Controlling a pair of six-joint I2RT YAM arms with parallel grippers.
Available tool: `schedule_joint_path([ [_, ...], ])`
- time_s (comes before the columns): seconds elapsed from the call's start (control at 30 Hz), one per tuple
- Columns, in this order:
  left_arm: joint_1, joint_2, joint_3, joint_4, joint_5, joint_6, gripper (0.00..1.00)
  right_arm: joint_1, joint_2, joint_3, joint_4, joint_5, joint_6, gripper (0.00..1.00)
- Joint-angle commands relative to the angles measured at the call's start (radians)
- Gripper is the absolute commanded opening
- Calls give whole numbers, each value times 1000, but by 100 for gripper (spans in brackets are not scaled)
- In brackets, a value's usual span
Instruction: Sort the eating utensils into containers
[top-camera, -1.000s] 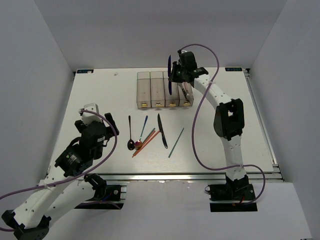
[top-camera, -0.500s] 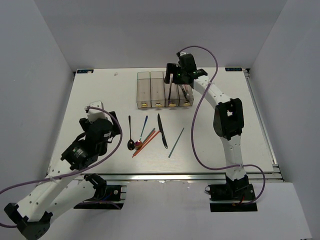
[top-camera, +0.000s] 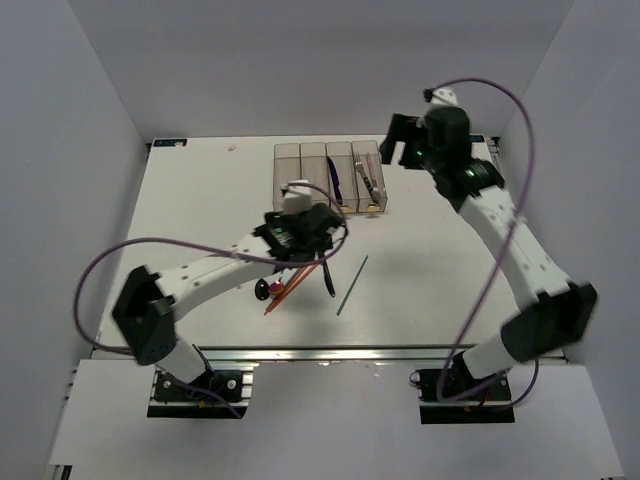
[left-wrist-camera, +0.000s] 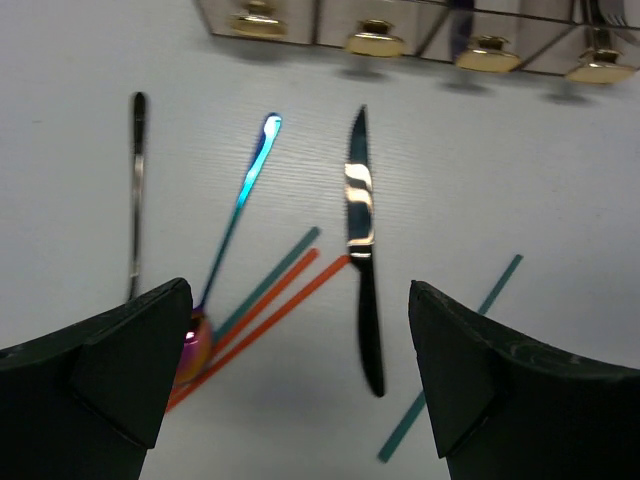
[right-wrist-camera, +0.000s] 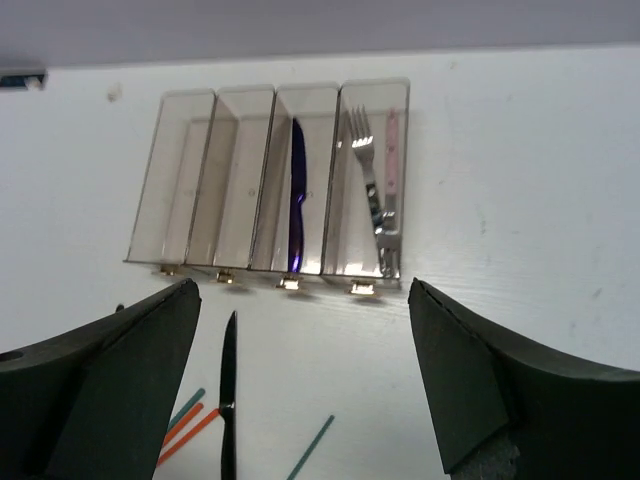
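My left gripper needs to move down and toward the right in the top view next, onto the black knife's handle, because bare table is on either side of the handle for both fingers.
Four joined translucent containers (top-camera: 328, 178) (right-wrist-camera: 270, 180) stand at the back of the table. A blue knife (right-wrist-camera: 297, 195) lies in the third bin. A silver fork (right-wrist-camera: 365, 170) and a pink-handled utensil (right-wrist-camera: 391, 165) lie in the fourth. Loose on the table are a black knife (left-wrist-camera: 362, 250), a blue spoon (left-wrist-camera: 240, 200), a black spoon (left-wrist-camera: 137, 190), orange chopsticks (left-wrist-camera: 270, 312) and teal chopsticks (left-wrist-camera: 450, 370). My left gripper (top-camera: 305, 240) (left-wrist-camera: 298, 300) hovers open over these loose utensils, holding nothing. My right gripper (top-camera: 400, 145) (right-wrist-camera: 302, 290) is open and empty, raised to the right of the containers.
The white table (top-camera: 200, 200) ends in a metal rail (top-camera: 330, 352) at the near edge. White walls close in the back and both sides. Purple cables loop from both arms.
The right gripper opened and let the blue knife drop into the third bin, then lifted away to the right. The left arm swung from the left side to above the loose utensils.
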Motion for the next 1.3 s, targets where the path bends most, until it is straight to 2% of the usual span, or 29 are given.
schedule_joint_path([
  [0.0,-31,194,149,-37,-16,-121,98,-29,-175,-195,66,-40,-77,89],
  [0.1,-34,305,266,-60,19,-148,94,-43,-273,-275,-22,-7,-45,89],
  [0.13,-36,354,280,-64,33,-162,94,-44,-296,-347,-25,-13,-43,89],
  [0.3,-40,431,274,-65,99,-244,86,-48,-398,-530,16,-42,-28,89],
  [0.4,-40,454,257,-55,131,-251,80,-48,-410,-605,39,-76,-14,89],
  [0.47,-42,466,251,-46,154,-253,80,-48,-410,-631,47,-96,-10,89],
  [0.63,-42,497,249,-34,199,-259,77,-48,-412,-645,58,-108,-10,89],
  [0.67,-42,500,243,-31,202,-259,72,-49,-413,-644,59,-102,-10,89],
  [0.73,-42,500,234,-35,199,-276,72,-48,-419,-644,59,-99,-11,89],
  [0.77,-42,500,219,-34,199,-280,67,-48,-421,-645,59,-101,-11,89],
  [1.07,-54,549,179,-6,234,-293,65,-48,-423,-660,73,-107,-13,89],
  [1.17,-57,554,160,11,254,-299,59,-48,-422,-660,73,-107,-11,89],
  [1.23,-62,558,147,14,260,-311,50,-48,-426,-660,75,-107,-14,89],
  [1.27,-66,561,144,17,265,-311,49,-48,-427,-662,75,-105,-13,89],
])
